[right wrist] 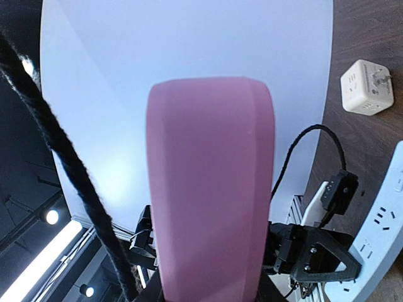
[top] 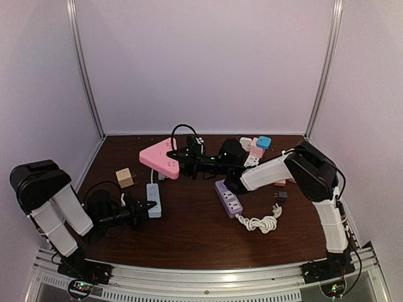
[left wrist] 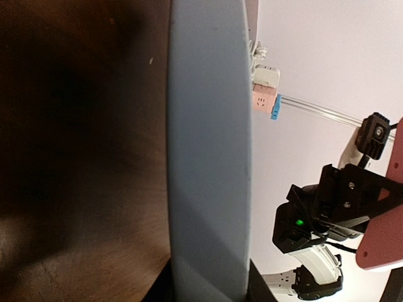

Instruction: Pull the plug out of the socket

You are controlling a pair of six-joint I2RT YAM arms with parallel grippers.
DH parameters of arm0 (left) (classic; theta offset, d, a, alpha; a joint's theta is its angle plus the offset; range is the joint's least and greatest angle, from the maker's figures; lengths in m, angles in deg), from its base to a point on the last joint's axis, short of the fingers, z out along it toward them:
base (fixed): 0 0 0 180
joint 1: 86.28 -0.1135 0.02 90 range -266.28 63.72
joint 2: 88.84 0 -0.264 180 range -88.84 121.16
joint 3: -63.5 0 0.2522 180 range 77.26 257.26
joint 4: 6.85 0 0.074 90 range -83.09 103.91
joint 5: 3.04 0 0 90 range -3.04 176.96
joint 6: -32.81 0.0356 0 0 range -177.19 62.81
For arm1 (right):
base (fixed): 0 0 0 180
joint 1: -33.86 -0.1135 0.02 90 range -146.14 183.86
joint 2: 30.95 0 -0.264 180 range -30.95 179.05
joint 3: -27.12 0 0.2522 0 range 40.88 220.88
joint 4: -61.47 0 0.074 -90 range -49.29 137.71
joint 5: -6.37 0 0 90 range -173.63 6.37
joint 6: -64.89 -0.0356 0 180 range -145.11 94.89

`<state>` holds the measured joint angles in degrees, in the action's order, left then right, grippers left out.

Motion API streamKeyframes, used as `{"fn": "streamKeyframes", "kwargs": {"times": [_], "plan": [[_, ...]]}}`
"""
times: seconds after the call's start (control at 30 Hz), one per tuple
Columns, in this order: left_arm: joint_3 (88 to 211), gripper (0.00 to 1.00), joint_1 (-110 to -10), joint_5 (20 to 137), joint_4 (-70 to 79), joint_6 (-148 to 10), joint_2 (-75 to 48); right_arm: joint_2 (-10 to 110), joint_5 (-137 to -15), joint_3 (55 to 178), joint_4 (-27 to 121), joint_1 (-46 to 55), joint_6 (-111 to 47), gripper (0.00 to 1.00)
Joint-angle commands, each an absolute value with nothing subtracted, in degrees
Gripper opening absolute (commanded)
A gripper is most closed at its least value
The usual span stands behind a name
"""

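My right gripper is still far from the tabletop (top: 303,201) beside the black adapter, which lies to its right in the top view, and I will carry the unplugged socket there, lower it and let go.
A pink triangular socket (top: 158,157) is held at the back centre, with my right gripper's own black cable (top: 181,128) looping up beside it. The plug itself is too small to make out. My right gripper (top: 174,155) is shut on the socket's right edge. In the right wrist view the pink socket (right wrist: 211,189) fills the space between the fingers of that gripper (right wrist: 211,290), and the cable (right wrist: 44,132) runs past on the left. My left gripper (top: 149,205) is shut on the near end of a light blue power strip (top: 154,197), which fills the left wrist view (left wrist: 208,157) down to that gripper (left wrist: 208,290).
A purple power strip (top: 228,197) with a coiled white cord (top: 261,221) lies centre right. Pink, white and blue cube sockets (top: 255,148) stand at the back right. A tan cube (top: 124,177) sits at the left, and a small black adapter (top: 280,196) at the right.
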<state>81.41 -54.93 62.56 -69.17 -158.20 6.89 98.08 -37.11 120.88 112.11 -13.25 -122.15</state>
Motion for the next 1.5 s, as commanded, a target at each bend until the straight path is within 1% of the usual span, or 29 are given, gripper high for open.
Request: {"fn": "streamKeyframes", "kwargs": {"times": [0.0, 0.2, 0.53, 0.77, 1.03, 1.07, 1.1, 1.23, 1.3, 1.47], "plan": [[82.3, 0.0, -54.5, 62.4, -70.0, -157.0, 7.1, 94.5, -36.9, 121.9, 114.8, -13.0, -119.8, 0.0], [83.4, 0.0, -54.5, 61.6, -65.4, -154.2, 6.3, 91.0, -36.7, 119.6, 107.3, -12.9, -113.0, 0.0], [92.7, 0.0, -54.5, 62.4, -48.0, -146.6, 4.5, 81.6, -36.6, 111.6, 96.1, -10.0, -101.8, 0.0], [101.2, 0.0, -57.5, 61.2, -45.7, -144.3, 11.4, 70.5, -38.7, 104.9, 80.7, -6.3, -89.0, 0.0], [114.2, 0.0, -62.1, 58.4, -32.0, -136.5, 15.8, 58.5, -46.2, 98.6, 63.3, -2.1, -75.5, 0.0], [115.6, 0.02, -62.6, 58.0, -29.9, -135.3, 16.1, 57.2, -47.8, 98.2, 61.3, -1.8, -74.1, 0.0], [117.1, 0.08, -62.9, 57.7, -27.5, -133.9, 16.4, 56.1, -48.7, 97.9, 59.1, -1.6, -72.5, 0.0], [121.3, 0.22, -63.8, 56.9, -18.3, -129.1, 16.7, 52.4, -56.1, 98.0, 49.8, -1.5, -66.2, 0.0], [122.0, 0.3, -64.0, 57.0, -14.7, -127.1, 16.4, 51.0, -58.8, 98.3, 46.4, -1.4, -63.4, 0.0], [122.7, 0.47, -64.0, 57.5, -8.7, -123.0, 14.7, 49.4, -64.3, 99.8, 39.7, -1.5, -58.8, 0.0]]}}
